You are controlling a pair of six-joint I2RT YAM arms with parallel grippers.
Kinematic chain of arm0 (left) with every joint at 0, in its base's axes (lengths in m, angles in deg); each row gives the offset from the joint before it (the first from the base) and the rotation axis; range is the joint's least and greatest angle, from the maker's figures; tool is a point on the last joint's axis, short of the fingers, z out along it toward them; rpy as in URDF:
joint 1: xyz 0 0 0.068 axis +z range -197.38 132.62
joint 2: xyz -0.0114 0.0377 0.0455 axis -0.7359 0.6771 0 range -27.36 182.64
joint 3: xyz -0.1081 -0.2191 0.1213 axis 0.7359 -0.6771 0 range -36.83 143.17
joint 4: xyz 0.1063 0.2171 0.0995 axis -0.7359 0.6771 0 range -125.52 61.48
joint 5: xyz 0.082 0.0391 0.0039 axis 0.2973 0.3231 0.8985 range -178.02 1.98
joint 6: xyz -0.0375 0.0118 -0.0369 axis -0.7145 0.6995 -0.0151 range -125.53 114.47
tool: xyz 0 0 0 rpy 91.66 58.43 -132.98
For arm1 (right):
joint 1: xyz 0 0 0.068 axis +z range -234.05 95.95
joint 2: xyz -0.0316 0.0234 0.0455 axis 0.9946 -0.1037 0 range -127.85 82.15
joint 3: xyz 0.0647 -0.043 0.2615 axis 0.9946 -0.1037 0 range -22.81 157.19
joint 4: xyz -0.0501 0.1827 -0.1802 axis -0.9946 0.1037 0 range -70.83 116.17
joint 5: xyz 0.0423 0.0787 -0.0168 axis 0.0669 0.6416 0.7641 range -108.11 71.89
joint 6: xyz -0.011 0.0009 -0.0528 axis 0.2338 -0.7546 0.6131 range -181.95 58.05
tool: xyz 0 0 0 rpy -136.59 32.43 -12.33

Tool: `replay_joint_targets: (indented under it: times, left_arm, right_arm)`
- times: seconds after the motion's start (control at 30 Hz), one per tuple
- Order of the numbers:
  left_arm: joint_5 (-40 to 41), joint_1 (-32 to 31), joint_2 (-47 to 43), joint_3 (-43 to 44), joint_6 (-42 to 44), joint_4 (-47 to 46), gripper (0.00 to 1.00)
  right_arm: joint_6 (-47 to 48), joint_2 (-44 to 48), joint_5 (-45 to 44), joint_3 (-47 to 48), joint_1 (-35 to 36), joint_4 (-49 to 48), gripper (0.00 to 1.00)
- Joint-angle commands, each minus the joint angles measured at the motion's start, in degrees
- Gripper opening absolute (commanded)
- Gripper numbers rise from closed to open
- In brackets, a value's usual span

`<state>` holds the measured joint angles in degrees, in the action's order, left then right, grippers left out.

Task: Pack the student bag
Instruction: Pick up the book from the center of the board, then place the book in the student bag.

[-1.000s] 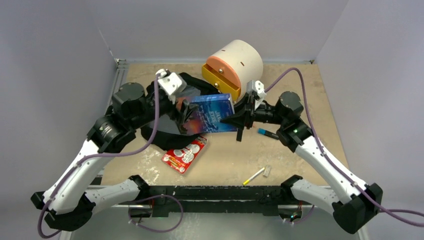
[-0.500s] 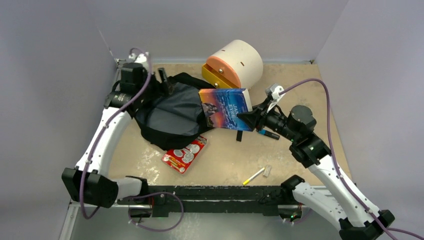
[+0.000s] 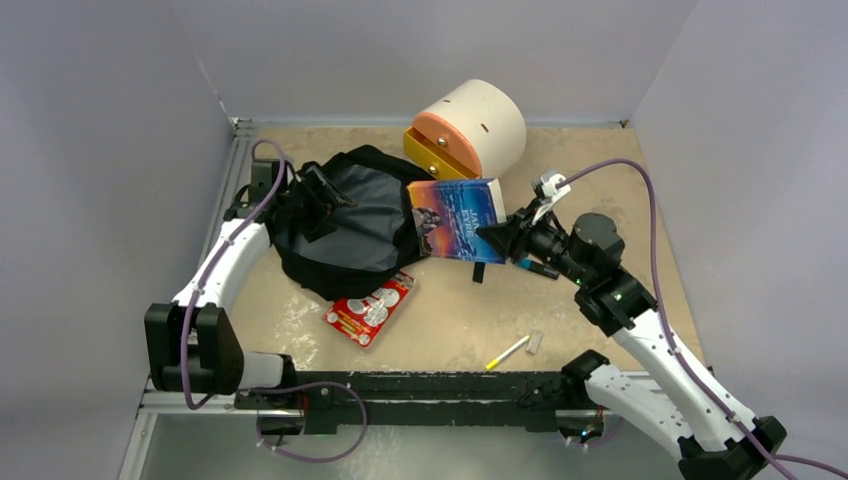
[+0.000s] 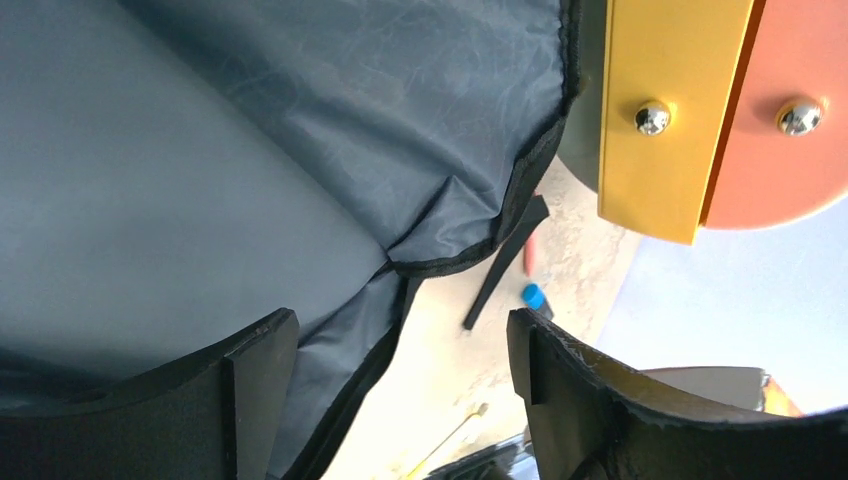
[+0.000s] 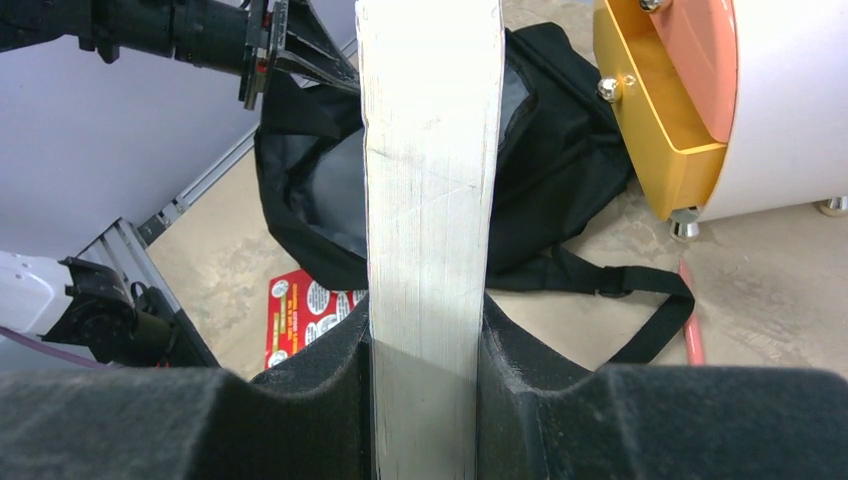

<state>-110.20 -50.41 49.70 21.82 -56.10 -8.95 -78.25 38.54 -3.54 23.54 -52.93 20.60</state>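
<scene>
I will next lower my left gripper, with its fingers apart, into the bag and onto the fold of the bag's lining.
The student bag lies at the left centre with its blue-grey lining facing up. The lining fills the left half of the left wrist view. My left gripper is open at the bag's upper left, its jaws wide apart over the lining's hem. It grips nothing. My right gripper is shut on a blue book and holds it at the bag's right edge. In the right wrist view the book's page edge stands between my pads, with the bag behind.
A cream drawer box with an open yellow drawer stands behind the book. A red packet lies in front of the bag. A blue-capped marker, a yellow pen and a small eraser lie at the right front.
My left arm has swung off the bag to the far left, then come down at the bag's upper left edge. The right gripper has lowered the book and drawn it slightly right.
</scene>
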Motion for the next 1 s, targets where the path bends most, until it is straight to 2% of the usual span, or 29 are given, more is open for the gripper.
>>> replay_joint_targets:
  times: [0.0,0.17,0.33,0.97]
  left_arm:
    - [1.24,0.13,-0.69,-1.55,-10.95,-3.48,0.75]
    - [3.26,0.04,1.63,-3.57,-14.14,-5.1,0.72]
    - [2.84,0.04,5.4,-5.04,-14.8,-10.98,0.68]
    - [5.85,0.08,16.18,-8.55,-16.63,-28.36,0.65]
  right_arm:
    - [-2.73,0.5,-2.46,3.31,0.18,-12.95,0.0]
    - [-5.94,-0.02,-3.08,2.71,0.19,-13.84,0.0]
    - [-8.05,0.02,-3.97,2.23,0.18,-14.71,0.0]
    - [-8.04,-0.13,-4.94,3.23,0.2,-11.34,0.0]
